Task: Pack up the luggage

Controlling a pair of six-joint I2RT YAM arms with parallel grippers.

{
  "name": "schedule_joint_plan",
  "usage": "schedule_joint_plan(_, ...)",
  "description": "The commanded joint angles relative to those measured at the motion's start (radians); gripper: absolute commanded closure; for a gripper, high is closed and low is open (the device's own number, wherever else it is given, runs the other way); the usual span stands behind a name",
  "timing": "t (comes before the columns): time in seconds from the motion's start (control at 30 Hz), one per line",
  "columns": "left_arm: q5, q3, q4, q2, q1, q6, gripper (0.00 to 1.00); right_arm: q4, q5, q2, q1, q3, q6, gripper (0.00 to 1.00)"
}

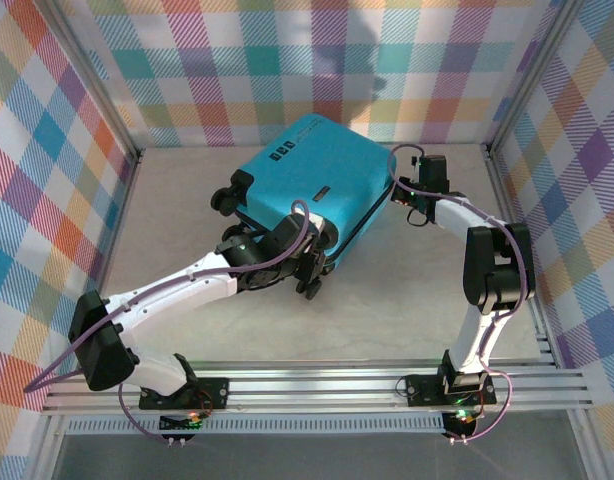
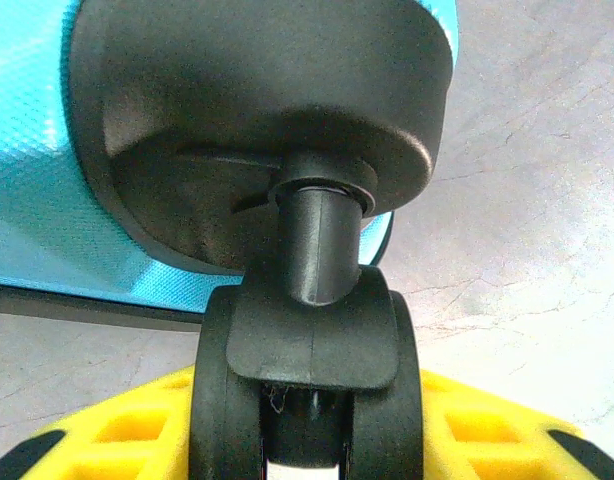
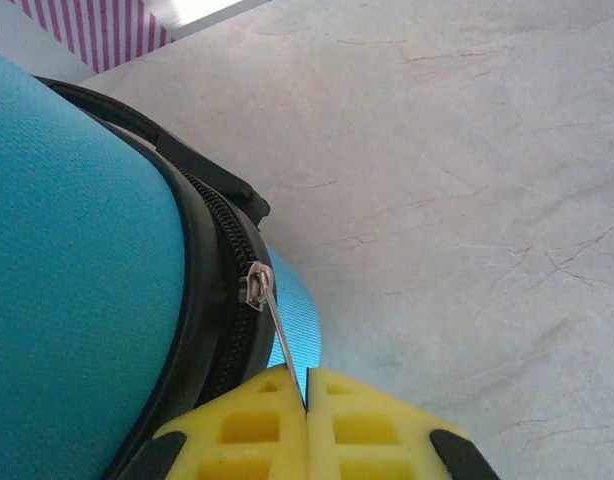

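Note:
I will next open my right gripper to release the thin metal zipper pull (image 3: 280,335), then leave the luggage's corner.
The luggage (image 1: 317,175), a turquoise hard-shell suitcase, lies closed and flat on the table at centre back. My left gripper (image 1: 309,268) is at its near corner, shut on a black caster wheel (image 2: 307,350); the yellow fingers (image 2: 117,432) flank the wheel on both sides, under the turquoise shell (image 2: 27,150). My right gripper (image 1: 400,197) is at the luggage's right corner. There its yellow pads (image 3: 247,425) are pressed together on the thin metal zipper pull (image 3: 280,335), which hangs from the slider (image 3: 256,285) on the black zipper band (image 3: 212,330).
Another black wheel (image 1: 227,196) sticks out at the suitcase's left side. Checkered walls (image 1: 47,150) enclose the table on three sides. An aluminium rail (image 1: 317,385) runs along the near edge. Bare marbled tabletop (image 1: 387,310) lies in front of the suitcase.

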Motion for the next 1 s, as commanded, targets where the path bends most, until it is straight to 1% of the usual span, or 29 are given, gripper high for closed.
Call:
schedule_joint_plan(0.0, -0.125, 0.0, -0.062, -0.127, 0.038, -0.04, 1.0, 0.023, 0.125, -0.017, -0.075, -0.013, 0.009, 1.0)
schedule_joint_plan(0.17, -0.129, -0.042, -0.049, -0.149, 0.064, -0.053, 1.0, 0.035, 0.113, -0.049, -0.074, -0.061, 0.016, 1.0)
schedule_joint_plan(0.23, -0.123, -0.064, -0.043, -0.159, 0.077, -0.065, 0.98, 0.048, 0.102, -0.07, -0.074, -0.091, 0.02, 1.0)
schedule_joint_plan(0.33, -0.107, -0.103, -0.013, -0.185, 0.094, -0.08, 0.88, 0.062, 0.088, -0.1, -0.075, -0.13, 0.025, 1.0)
schedule_joint_plan(0.4, -0.105, -0.113, -0.011, -0.195, 0.1, -0.083, 0.84, 0.071, 0.084, -0.114, -0.075, -0.149, 0.026, 1.0)
schedule_joint_plan(0.43, -0.106, -0.115, -0.013, -0.198, 0.103, -0.085, 0.8, 0.071, 0.082, -0.119, -0.075, -0.154, 0.027, 1.0)
schedule_joint_plan(0.47, -0.108, -0.116, -0.014, -0.201, 0.105, -0.086, 0.76, 0.069, 0.08, -0.123, -0.075, -0.158, 0.025, 1.0)
schedule_joint_plan(0.5, -0.107, -0.117, -0.016, -0.206, 0.107, -0.086, 0.74, 0.069, 0.076, -0.127, -0.075, -0.16, 0.024, 1.0)
schedule_joint_plan(0.57, -0.108, -0.117, -0.018, -0.214, 0.108, -0.088, 0.66, 0.069, 0.068, -0.13, -0.075, -0.161, 0.023, 1.0)
schedule_joint_plan(0.63, -0.107, -0.117, -0.022, -0.221, 0.107, -0.089, 0.62, 0.067, 0.058, -0.135, -0.075, -0.16, 0.025, 1.0)
schedule_joint_plan(0.7, -0.104, -0.117, -0.026, -0.228, 0.109, -0.095, 0.55, 0.066, 0.053, -0.14, -0.075, -0.157, 0.027, 1.0)
schedule_joint_plan(0.8, -0.081, -0.129, -0.012, -0.248, 0.108, -0.112, 0.45, 0.064, 0.048, -0.147, -0.074, -0.155, 0.027, 0.94)
schedule_joint_plan(0.97, -0.039, -0.14, -0.005, -0.287, 0.109, -0.141, 0.34, 0.051, 0.039, -0.163, -0.075, -0.145, 0.023, 0.78)
